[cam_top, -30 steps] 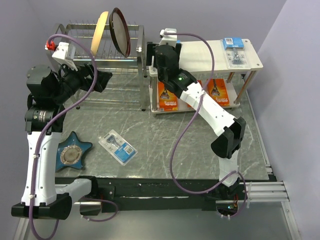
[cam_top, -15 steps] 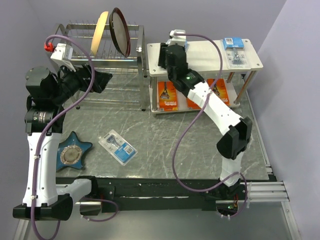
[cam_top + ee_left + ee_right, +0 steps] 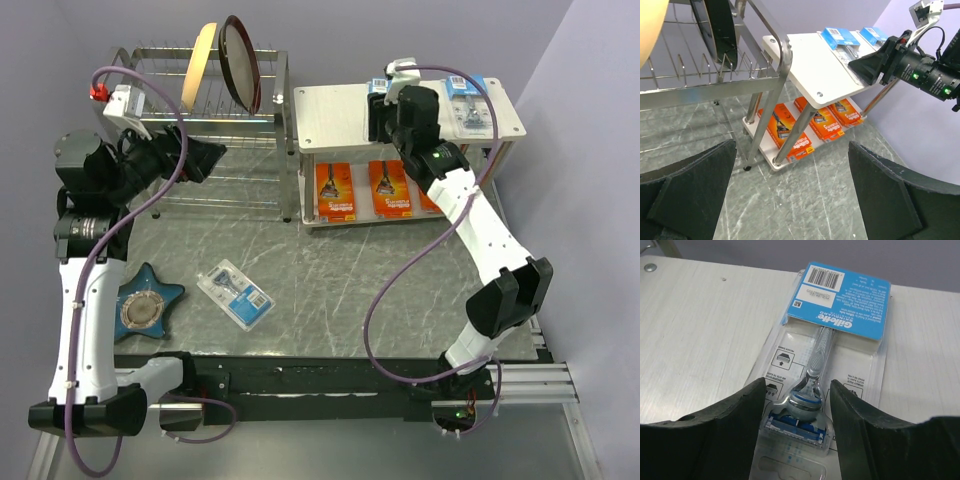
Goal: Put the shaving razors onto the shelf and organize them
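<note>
I should next slide the pack in my right gripper toward the second blue pack and let it go, since a strip of bare shelf board (image 3: 920, 352) still separates the two packs.
My right gripper (image 3: 385, 102) (image 3: 796, 401) is over the top board of the white shelf (image 3: 330, 115) (image 3: 700, 325). Its jaws are closed against the blister of a clear and light-blue razor pack (image 3: 840, 295), which lies flat on the board. A second blue pack (image 3: 468, 103) lies at the board's right end. Three orange packs (image 3: 335, 192) (image 3: 390, 188) (image 3: 847, 111) stand side by side on the lower tier. One more clear pack (image 3: 235, 293) lies on the table, left of centre. My left gripper (image 3: 205, 160) (image 3: 790, 195) hangs open and holds nothing, in front of the rack.
A chrome wire dish rack (image 3: 215, 110) with two upright plates stands at the back left, next to the shelf. A blue star-shaped dish (image 3: 145, 305) sits at the table's left, near my left arm's base.
My right gripper has travelled from the left end of the top board toward the right with the blue pack, and its jaws have narrowed. The left arm has barely shifted.
</note>
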